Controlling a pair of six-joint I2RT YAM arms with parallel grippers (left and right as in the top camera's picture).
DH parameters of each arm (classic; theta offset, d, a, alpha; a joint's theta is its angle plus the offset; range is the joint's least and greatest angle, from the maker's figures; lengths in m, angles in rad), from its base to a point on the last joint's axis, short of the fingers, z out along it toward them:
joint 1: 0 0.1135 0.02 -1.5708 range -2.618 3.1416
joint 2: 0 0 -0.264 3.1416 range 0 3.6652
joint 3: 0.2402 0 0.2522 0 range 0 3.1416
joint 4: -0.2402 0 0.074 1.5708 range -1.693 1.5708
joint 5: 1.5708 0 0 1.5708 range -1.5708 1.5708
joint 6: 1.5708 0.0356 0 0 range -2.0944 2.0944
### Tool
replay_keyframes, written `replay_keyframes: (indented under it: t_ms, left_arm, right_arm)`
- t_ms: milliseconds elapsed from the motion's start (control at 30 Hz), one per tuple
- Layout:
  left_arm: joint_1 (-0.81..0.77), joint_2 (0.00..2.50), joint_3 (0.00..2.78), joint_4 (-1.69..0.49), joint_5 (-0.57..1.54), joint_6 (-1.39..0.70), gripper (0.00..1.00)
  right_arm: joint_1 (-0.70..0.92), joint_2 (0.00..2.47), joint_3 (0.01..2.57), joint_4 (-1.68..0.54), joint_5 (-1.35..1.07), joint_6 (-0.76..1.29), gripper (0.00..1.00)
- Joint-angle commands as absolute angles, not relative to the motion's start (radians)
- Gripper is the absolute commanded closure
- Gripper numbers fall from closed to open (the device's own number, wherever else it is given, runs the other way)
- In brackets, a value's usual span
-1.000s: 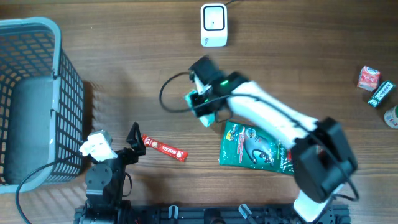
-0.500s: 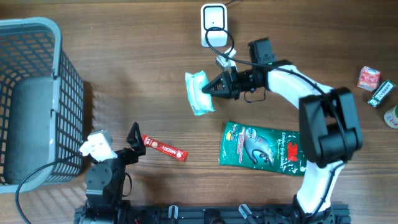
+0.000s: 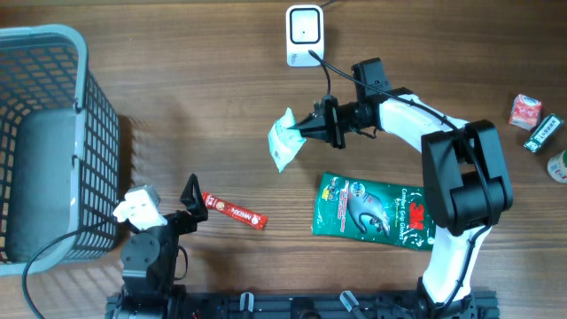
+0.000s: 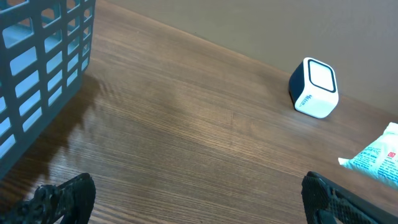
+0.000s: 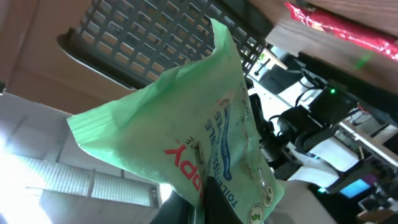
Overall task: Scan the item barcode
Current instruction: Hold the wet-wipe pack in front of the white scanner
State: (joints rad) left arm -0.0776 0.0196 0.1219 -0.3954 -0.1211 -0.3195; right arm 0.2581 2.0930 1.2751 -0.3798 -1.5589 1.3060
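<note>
Bare table by the small packets lies right of my right gripper in the overhead view, so I need to sweep outward over the scanner point(image 3: 304, 35), then across and release there.
A pale green tissue pack point(image 3: 283, 139) hangs above the middle of the table, and my right gripper point(image 3: 309, 130) is shut on its right edge. In the right wrist view the same green pack point(image 5: 186, 130) fills the frame, pinched between the dark fingers point(image 5: 214, 199) at the bottom. The white barcode scanner point(image 3: 304, 35) stands at the far edge of the table, behind the pack; the left wrist view shows the scanner point(image 4: 314, 88) too. My left gripper point(image 4: 199, 199) hangs above the table at the near left, open, with nothing between its fingers.
A grey mesh basket point(image 3: 44, 142) stands at the left. A red stick packet point(image 3: 234, 211) lies near the left arm. A green 3M pouch point(image 3: 368, 210) lies flat at the near right. Small packets point(image 3: 534, 120) sit at the far right edge.
The right arm has risen a little, lifting the tissue pack. The pack has tilted and now sits a little nearer the scanner. The left arm has stayed still.
</note>
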Motion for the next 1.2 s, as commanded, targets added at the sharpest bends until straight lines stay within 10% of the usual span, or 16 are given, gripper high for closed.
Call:
replay_keyframes:
  t_ms: [0,367,633,933,1167]
  left_arm:
    - [-0.081,0.016,0.117,-0.389,-0.112,-0.318,0.00]
    - [-0.081,0.016,0.117,-0.389,-0.112,-0.318,0.00]
    - [-0.081,0.016,0.117,-0.389,-0.112,-0.318,0.00]
    - [-0.081,0.016,0.117,-0.389,-0.112,-0.318,0.00]
    - [-0.081,0.016,0.117,-0.389,-0.112,-0.318,0.00]
  right_arm:
    - [0.260,2.089,1.280,-0.377,-1.621,1.354,0.96]
    - [0.284,2.089,1.281,-0.007,-1.441,0.715,0.95]
    - [0.295,1.898,1.306,-0.503,-0.665,0.344,0.95]
    - [0.322,1.568,1.306,-0.576,-0.183,0.257,0.95]
    - [0.331,1.777,1.341,-0.139,-0.127,0.210,0.95]
